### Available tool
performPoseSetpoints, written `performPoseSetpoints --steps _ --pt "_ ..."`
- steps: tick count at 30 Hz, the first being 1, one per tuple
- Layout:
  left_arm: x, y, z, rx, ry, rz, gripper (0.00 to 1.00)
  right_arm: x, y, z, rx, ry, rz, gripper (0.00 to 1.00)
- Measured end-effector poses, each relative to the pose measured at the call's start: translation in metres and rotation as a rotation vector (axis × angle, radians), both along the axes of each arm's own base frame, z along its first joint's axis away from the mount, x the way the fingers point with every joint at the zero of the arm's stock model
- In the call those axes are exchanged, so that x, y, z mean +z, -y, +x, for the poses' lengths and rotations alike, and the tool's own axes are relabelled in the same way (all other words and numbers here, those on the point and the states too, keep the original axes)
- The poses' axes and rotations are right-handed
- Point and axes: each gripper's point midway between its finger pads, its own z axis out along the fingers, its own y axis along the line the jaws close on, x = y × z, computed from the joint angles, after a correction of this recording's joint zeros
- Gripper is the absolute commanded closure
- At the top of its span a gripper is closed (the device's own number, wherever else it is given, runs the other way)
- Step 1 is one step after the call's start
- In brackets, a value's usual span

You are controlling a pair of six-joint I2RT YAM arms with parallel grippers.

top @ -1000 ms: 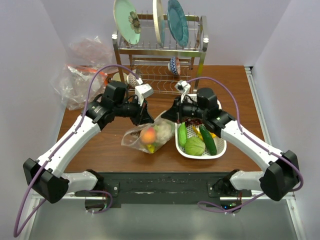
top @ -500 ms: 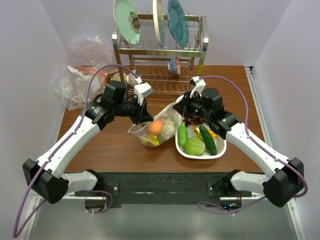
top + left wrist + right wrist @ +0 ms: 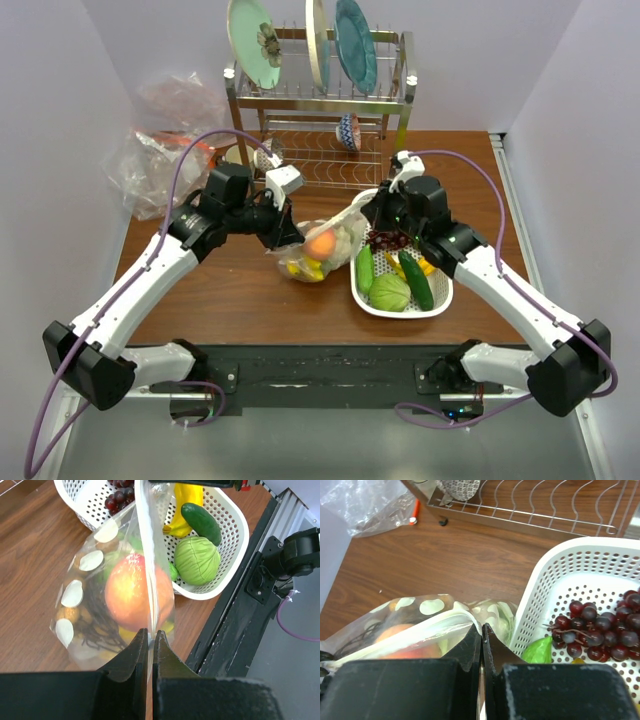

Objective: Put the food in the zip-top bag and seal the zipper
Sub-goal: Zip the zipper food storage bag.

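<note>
I will turn my left gripper, carry the bag's corner outward and then let it go, because the dish rack stands that way with bare table before it.
The zip-top bag (image 3: 318,252) hangs above the table between my two arms, its dotted face (image 3: 82,590) toward the table. Inside show an orange-pink peach (image 3: 131,592), yellow pieces (image 3: 303,268) and a pale green-white piece (image 3: 496,615). The zipper (image 3: 145,555) runs taut from one gripper to the other. My left gripper (image 3: 150,631) is shut on its near-left end (image 3: 297,237). At the other end of the strip (image 3: 420,632), my right gripper (image 3: 482,626) is shut beside the basket. More food lies in the white basket (image 3: 440,295): dark grapes (image 3: 600,630), a cucumber (image 3: 201,522), a green cabbage (image 3: 196,560) and bananas (image 3: 182,510).
A metal dish rack (image 3: 320,110) with plates and a small bowl stands at the back. A heap of plain clear plastic with red-orange patches (image 3: 160,150) lies at the back left. The basket's wall (image 3: 555,580) is right next to the bag.
The left gripper has stayed in place, and the bag has been drawn right toward the basket. The right gripper has moved back and to the right, drawing the zipper straight.
</note>
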Motion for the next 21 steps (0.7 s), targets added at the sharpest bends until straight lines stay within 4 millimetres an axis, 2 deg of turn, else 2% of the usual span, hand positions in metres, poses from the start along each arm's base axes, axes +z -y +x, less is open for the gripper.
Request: performPoseSetpoints --steps 8,17,21 --pt "-0.002 -0.007 0.0 0.039 -0.005 0.033 1.0 0.008 0.016 0.008 -0.072 0.025 -0.06 1.0" --pt "-0.004 -0.027 0.006 0.163 -0.019 0.116 1.0 0.012 0.049 0.025 -0.197 0.046 -0.126 1.0" --pt "-0.005 -0.033 0.012 0.223 -0.014 0.14 1.0 0.012 0.046 0.029 -0.195 0.043 -0.126 1.0"
